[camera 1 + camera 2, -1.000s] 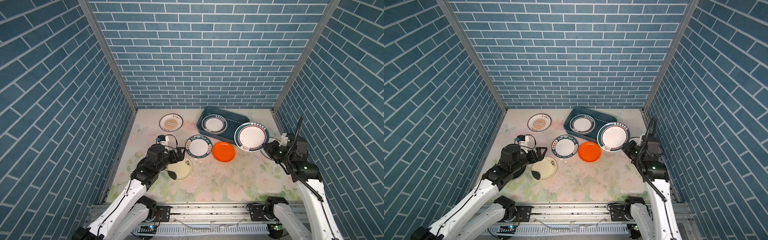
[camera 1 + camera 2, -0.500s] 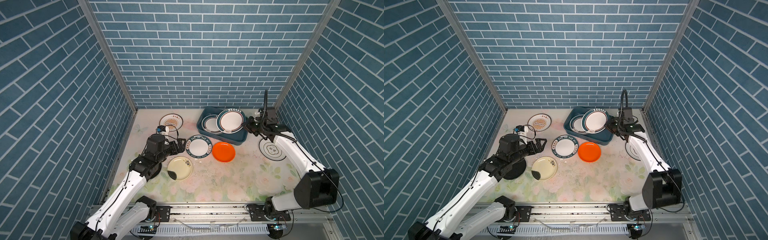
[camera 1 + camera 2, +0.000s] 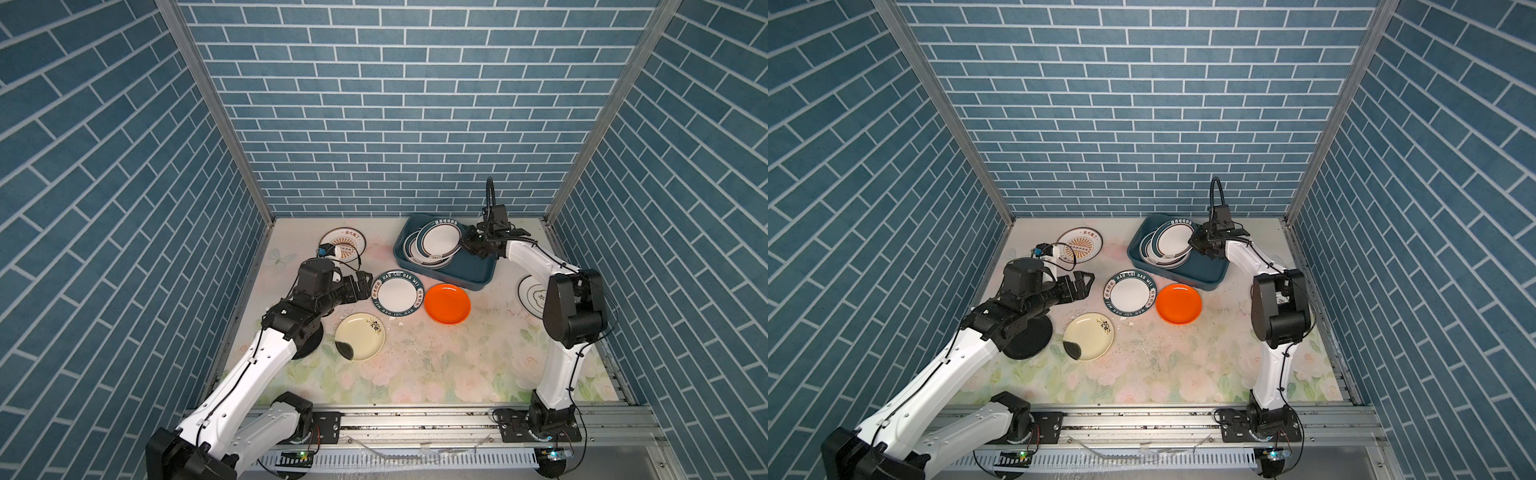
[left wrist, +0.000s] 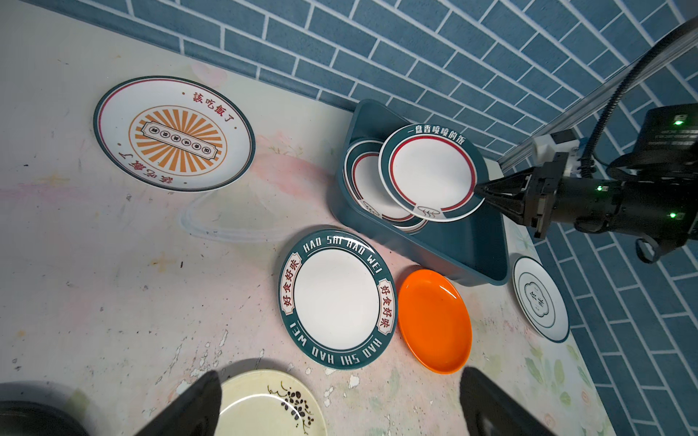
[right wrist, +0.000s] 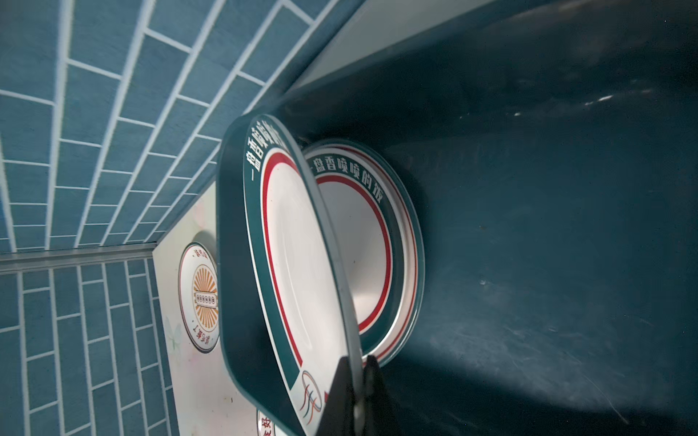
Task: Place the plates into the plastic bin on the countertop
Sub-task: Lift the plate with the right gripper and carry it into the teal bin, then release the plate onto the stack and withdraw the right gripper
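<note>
The held plate hangs tilted over the stack of like plates in the plastic bin (image 3: 473,274), so I should next lower my right gripper toward the stack and let go of the plate's rim.
My right gripper (image 3: 465,245) (image 5: 353,400) is shut on the rim of a teal-rimmed, red-ringed plate (image 3: 439,239) (image 4: 430,173), held tilted over the stack of like plates (image 3: 411,249) (image 5: 362,241) inside the plastic bin (image 3: 473,274) (image 3: 1204,272). My left gripper (image 3: 1086,286) (image 4: 340,373) is open and empty, just left of the HAO SHI HAO WEI plate (image 3: 397,294) (image 4: 336,298). On the countertop (image 3: 436,365) also lie an orange plate (image 3: 447,303), a cream plate (image 3: 360,336), a sunburst plate (image 3: 343,243), a clover plate (image 4: 540,298) and a black plate (image 3: 1027,336) half under my left arm.
Blue brick walls (image 3: 395,124) close in the back and both sides; the bin stands near the middle of the back wall. A metal rail (image 3: 415,419) runs along the front edge. My right arm's elbow (image 3: 573,307) stands over the clover plate.
My right arm has carried the red-ringed plate from the front right to over the bin, uncovering the clover plate. My left gripper has moved up a little.
</note>
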